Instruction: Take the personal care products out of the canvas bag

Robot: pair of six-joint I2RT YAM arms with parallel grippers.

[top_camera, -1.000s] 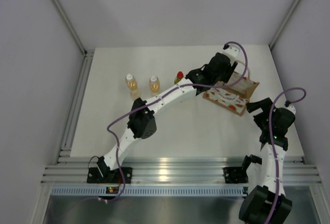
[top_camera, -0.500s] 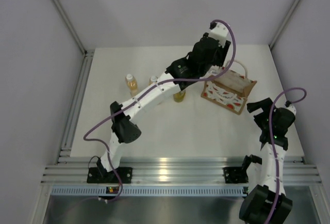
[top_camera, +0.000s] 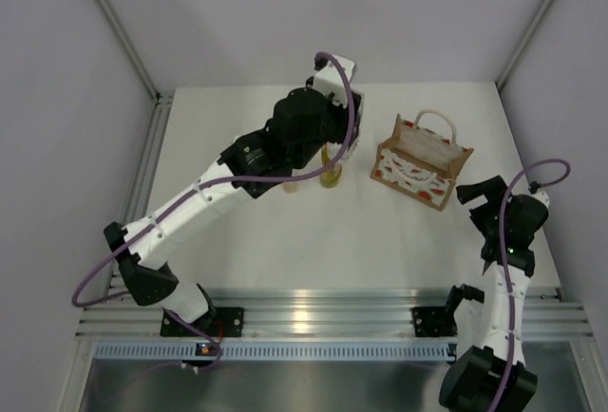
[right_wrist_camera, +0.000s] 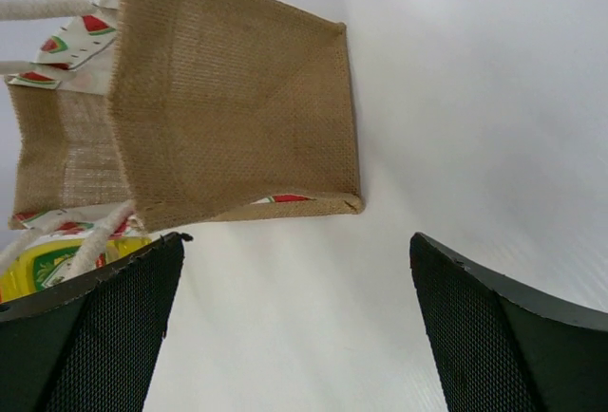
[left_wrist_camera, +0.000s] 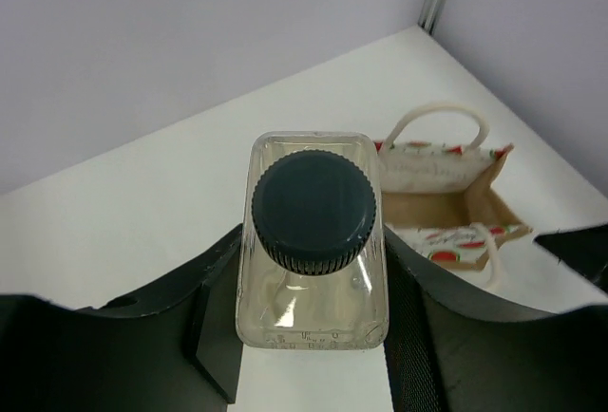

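Observation:
I will next move my left gripper back and down to put the clear squarish bottle [left_wrist_camera: 313, 289] on the empty table on the near side of the yellow bottle [top_camera: 331, 175].
My left gripper [left_wrist_camera: 312, 249] is shut on the clear squarish bottle [left_wrist_camera: 313, 289] with a dark grey cap, holding it by its sides above the table. The left arm [top_camera: 302, 127] is raised at the back middle, left of the canvas bag [top_camera: 423, 160]. The bag stands open, one handle up and the other hanging down over its front, and also shows in the left wrist view [left_wrist_camera: 446, 198]. The yellow bottle [top_camera: 331, 175] stands just under the left wrist. The two amber bottles are hidden behind the left arm. My right gripper [right_wrist_camera: 294, 336] is open and empty, low beside the bag's tan side [right_wrist_camera: 228, 99].
The table's [top_camera: 285, 241] right wall runs close behind the right arm [top_camera: 503, 241]. A metal rail [top_camera: 142, 184] borders the table's left edge. In the right wrist view the yellow bottle [right_wrist_camera: 43, 265] shows past the bag's corner.
My left arm has lifted out of the bag and swung left, carrying the clear bottle. The bag, upright before, still stands upright. The right arm has not moved.

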